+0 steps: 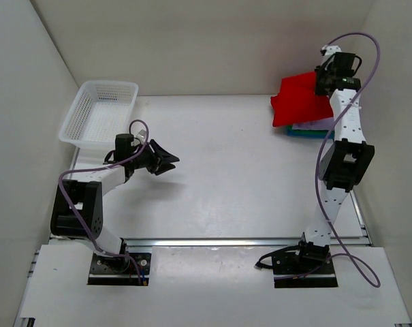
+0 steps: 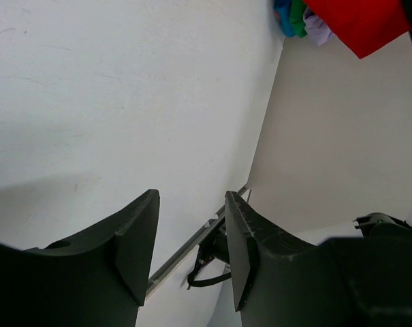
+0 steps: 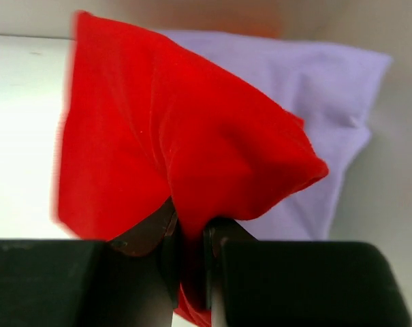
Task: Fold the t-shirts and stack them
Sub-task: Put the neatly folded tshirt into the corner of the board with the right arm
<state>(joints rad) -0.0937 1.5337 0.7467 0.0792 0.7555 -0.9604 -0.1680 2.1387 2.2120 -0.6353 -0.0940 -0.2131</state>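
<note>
My right gripper will next move down toward the right in the wrist view and let go of the red t-shirt (image 3: 171,136), because the lavender t-shirt's bare side (image 3: 327,102) is below the gripper there.
A folded red t-shirt (image 1: 297,99) hangs from my right gripper (image 1: 323,83) at the far right, over a stack of folded shirts. In the right wrist view the gripper (image 3: 191,245) is shut on a bunch of the red t-shirt (image 3: 171,136), with the lavender t-shirt (image 3: 328,88) lying below it. The lavender shirt (image 1: 314,125) tops the stack, and teal cloth (image 1: 302,133) shows at its near edge. My left gripper (image 1: 170,162) is open and empty over the left middle of the table; its jaws (image 2: 192,245) stand apart with nothing between. The red shirt (image 2: 362,24) and stack edges show far off.
A white mesh basket (image 1: 98,112) stands at the far left, just behind my left arm. White walls close in on the left, back and right. The right arm (image 1: 343,157) reaches up along the right wall.
</note>
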